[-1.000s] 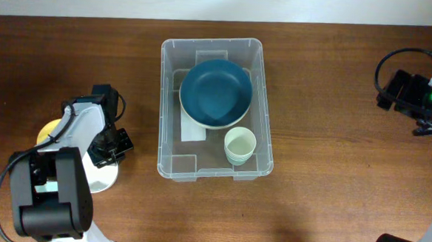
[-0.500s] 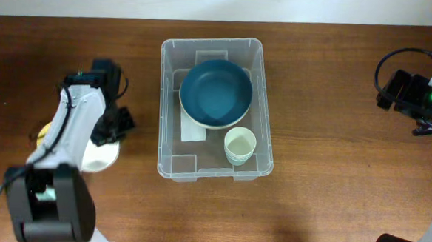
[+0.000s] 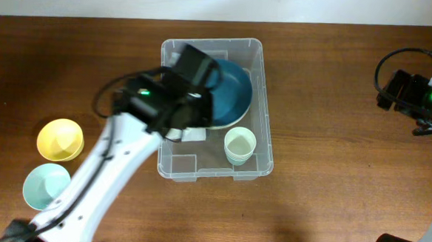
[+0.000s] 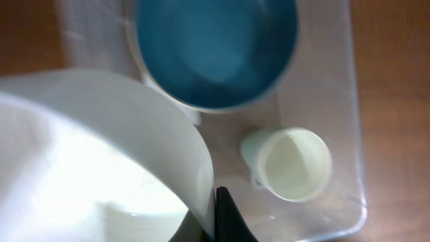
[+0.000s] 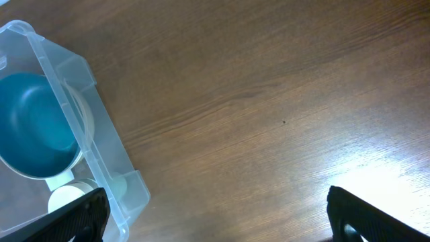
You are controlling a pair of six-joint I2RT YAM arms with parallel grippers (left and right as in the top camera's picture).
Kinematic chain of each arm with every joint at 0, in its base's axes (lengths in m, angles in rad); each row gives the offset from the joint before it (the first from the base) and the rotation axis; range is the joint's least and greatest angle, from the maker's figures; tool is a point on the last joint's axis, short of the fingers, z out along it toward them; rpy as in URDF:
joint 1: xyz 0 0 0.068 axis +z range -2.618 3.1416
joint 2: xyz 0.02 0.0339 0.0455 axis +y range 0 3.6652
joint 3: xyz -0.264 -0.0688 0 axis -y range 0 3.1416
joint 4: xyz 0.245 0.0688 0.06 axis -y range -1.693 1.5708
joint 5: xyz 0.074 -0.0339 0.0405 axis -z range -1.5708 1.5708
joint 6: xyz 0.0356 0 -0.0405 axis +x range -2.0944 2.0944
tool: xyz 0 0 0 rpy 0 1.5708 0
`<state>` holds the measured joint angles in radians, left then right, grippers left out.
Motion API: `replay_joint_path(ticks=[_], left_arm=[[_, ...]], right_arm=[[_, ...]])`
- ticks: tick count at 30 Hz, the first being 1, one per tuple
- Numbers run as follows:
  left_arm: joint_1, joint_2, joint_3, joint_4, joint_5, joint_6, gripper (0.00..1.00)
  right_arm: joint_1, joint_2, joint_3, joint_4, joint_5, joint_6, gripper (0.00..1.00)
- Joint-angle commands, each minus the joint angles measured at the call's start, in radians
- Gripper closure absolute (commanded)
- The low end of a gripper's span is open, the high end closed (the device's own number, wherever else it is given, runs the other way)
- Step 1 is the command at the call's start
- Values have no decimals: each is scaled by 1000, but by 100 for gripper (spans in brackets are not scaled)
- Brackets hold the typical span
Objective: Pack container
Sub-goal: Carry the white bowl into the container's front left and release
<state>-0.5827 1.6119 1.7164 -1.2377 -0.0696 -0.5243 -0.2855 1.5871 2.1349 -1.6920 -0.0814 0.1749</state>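
Observation:
My left gripper holds the white bowl (image 4: 80, 154). I should lower it toward the cream cup, into the container's empty near corner beside the cup.
The clear container (image 3: 266, 101) stands at the table's middle and holds a dark blue bowl (image 3: 228, 92) stacked in a cream one, plus a pale cream cup (image 3: 240, 144). My left gripper (image 3: 178, 108) hovers over the container's left half, shut on the rim of a white bowl (image 4: 80, 154); one black finger (image 4: 227, 216) presses the rim. The left wrist view shows the blue bowl (image 4: 215, 47), the cup (image 4: 295, 165) and the container wall (image 4: 349, 134) below. My right gripper (image 5: 215, 228) is open and empty over bare table at the far right (image 3: 395, 90), well away from the container (image 5: 101, 134).
A yellow bowl (image 3: 59, 139) and a light blue bowl (image 3: 46, 186) sit on the table at the left. A white label (image 3: 194, 133) lies on the container floor. The table's back edge runs along the top.
My left gripper lifted the white bowl off the table at the left and swung it right, over the container. The light blue bowl that stood beside it is still on the table. The right arm has not moved.

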Motion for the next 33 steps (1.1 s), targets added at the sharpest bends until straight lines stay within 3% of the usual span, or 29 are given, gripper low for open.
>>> replay_joint_path(ticks=[1,13,28,31,33], left_arm=[[-58,89,-1,5,27,-156,99],[-95,369,-1,16,55,-224,99],[-34,413,-118,43,60,-251,99],[-34,413,-118,33,76,-245,70],[-34,413,-118,27,92,-240,58]], right_arm=[[4,2,-5,-3,-13,-10,1],[4,2,-5,-3,-13,-10,1],[4,2,-5,-3,-13,-10,1],[4,2,-5,-3,-12,-10,1],[4,2,-5,-3,-13,-10,1]])
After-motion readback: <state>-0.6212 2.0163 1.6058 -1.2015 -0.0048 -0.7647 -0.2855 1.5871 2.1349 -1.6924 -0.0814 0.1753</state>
